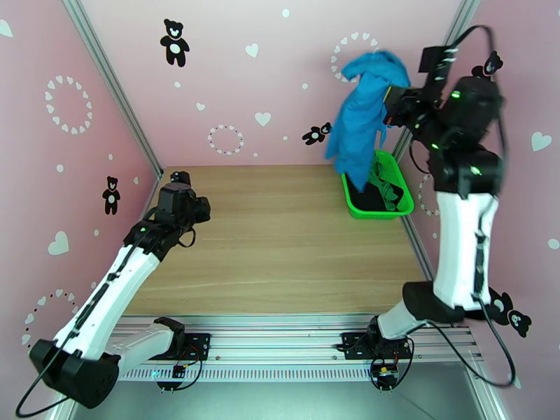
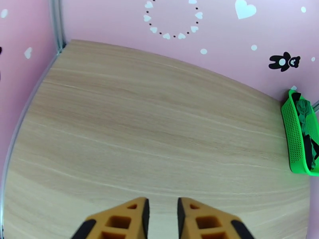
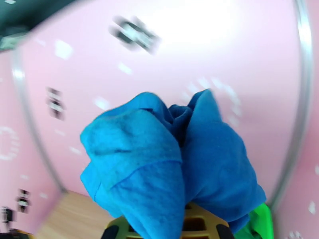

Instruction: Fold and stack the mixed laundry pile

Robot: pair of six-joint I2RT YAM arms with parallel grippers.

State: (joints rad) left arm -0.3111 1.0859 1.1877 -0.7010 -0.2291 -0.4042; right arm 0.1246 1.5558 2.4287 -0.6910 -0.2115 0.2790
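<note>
My right gripper swings down, away from the basket [image 1: 392,210], and releases the T-shirt next, since the table's bare middle lies below it, toward my left gripper.
My right gripper [image 1: 389,101] is raised high at the back right, shut on the medium-blue T-shirt [image 1: 364,120]. The shirt hangs in a bunched column, its lower end in the air above the green mesh basket [image 1: 392,210]. In the right wrist view the blue T-shirt [image 3: 159,164] bulges over my yellow fingers [image 3: 199,224]. Black cloth [image 1: 367,197] and green cloth [image 1: 385,180] lie in the basket. My left gripper [image 1: 189,204] hovers over the table's left side. Its fingers [image 2: 135,220] stand a narrow gap apart with nothing between them.
The wooden table [image 1: 280,239] lies between the arms, bare wood under the left gripper [image 2: 162,216]. The basket [image 2: 293,132] sits against the back right corner. Pink walls with metal posts close in the left, back and right sides.
</note>
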